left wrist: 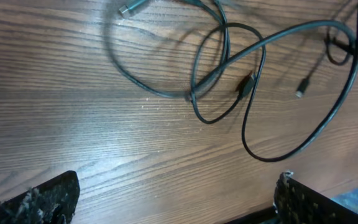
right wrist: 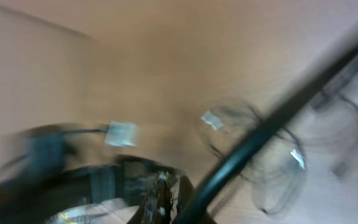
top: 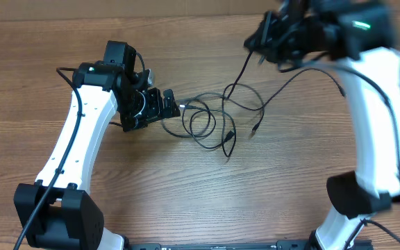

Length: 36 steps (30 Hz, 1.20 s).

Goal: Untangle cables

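Observation:
I will next lift my right gripper high above the table and then let go of the black cable, because that cable still runs into the tangle and needs to be pulled out of it first.
The cables (top: 207, 118) lie as loose, overlapping black loops on the wooden table, with small plug tips at the strand ends. My left gripper (top: 169, 105) is open and empty, low at the left end of the loops. In the left wrist view the loops (left wrist: 252, 84) lie ahead of its wide-apart fingers (left wrist: 176, 205). My right gripper (top: 264, 42) is raised at the back, right of the middle, blurred by motion. One strand rises from the bundle up to it. In the right wrist view its fingers (right wrist: 166, 199) look closed, with a thick blurred black cable (right wrist: 272, 121) running diagonally right beside them.
The wooden table (top: 186, 194) stretches to the front with both white arm bases (top: 54, 208) at its near edge. Thicker black wiring runs along each arm. The table's edge shows at the bottom right of the left wrist view (left wrist: 353, 193).

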{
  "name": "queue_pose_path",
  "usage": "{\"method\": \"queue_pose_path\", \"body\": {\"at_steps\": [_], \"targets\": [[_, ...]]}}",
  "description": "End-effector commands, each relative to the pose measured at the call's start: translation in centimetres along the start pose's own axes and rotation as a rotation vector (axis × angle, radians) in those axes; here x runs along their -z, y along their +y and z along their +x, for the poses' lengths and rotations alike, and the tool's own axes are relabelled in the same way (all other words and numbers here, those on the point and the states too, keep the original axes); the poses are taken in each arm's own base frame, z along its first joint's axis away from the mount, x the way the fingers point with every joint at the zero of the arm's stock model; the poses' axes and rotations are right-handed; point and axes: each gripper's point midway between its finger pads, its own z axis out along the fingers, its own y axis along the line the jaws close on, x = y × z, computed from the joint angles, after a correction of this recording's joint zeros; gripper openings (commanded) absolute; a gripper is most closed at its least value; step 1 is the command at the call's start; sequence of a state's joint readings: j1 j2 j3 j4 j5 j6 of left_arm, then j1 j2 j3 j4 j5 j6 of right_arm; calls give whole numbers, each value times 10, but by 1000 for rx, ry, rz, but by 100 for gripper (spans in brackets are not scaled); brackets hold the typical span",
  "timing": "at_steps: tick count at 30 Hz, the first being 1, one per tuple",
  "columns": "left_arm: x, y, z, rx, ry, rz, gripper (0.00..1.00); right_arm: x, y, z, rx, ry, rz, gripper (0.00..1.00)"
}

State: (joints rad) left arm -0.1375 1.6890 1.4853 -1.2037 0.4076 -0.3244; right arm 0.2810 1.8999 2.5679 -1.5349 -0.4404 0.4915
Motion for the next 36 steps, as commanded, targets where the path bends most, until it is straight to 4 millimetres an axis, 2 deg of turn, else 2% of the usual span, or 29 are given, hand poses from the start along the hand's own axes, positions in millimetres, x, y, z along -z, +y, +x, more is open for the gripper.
{"method": "queue_pose_path", "body": {"at_steps": [1,3,7,9,10,14,15,18,20,22,26,31,33,36], "targets": [[2,-6,-3,36,-5,21,100,107,84,5,224,-248,-231,4],[3,-11,-1,35,7,51,100,137,99,2,243,-346,-276,4],[5,-30,5,-75,38,165,100,169,108,-9,155,-478,-311,4],[6,-38,8,-137,46,212,100,186,124,-14,102,-517,-403,4],[7,-38,8,-142,46,215,100,200,139,-17,87,-540,-486,4],[7,-40,9,-162,48,224,100,288,199,-20,170,-697,-841,4],[9,-45,12,-213,54,260,99,327,211,-20,155,-765,-965,4],[9,-46,13,-225,56,268,100,384,215,-20,112,-860,-1129,4],[9,-47,13,-226,54,270,100,385,207,-25,81,-865,-1102,4],[10,-49,13,-229,54,285,99,366,194,-33,35,-832,-1020,4],[14,-63,13,-273,47,367,100,308,152,-53,-160,-727,-818,4],[30,-104,33,-504,52,614,100,253,123,-70,-301,-597,-698,4],[28,-113,39,-576,50,631,100,242,119,-72,-319,-560,-687,4],[17,-122,42,-662,35,592,100,236,118,-75,-330,-545,-686,4]]}}
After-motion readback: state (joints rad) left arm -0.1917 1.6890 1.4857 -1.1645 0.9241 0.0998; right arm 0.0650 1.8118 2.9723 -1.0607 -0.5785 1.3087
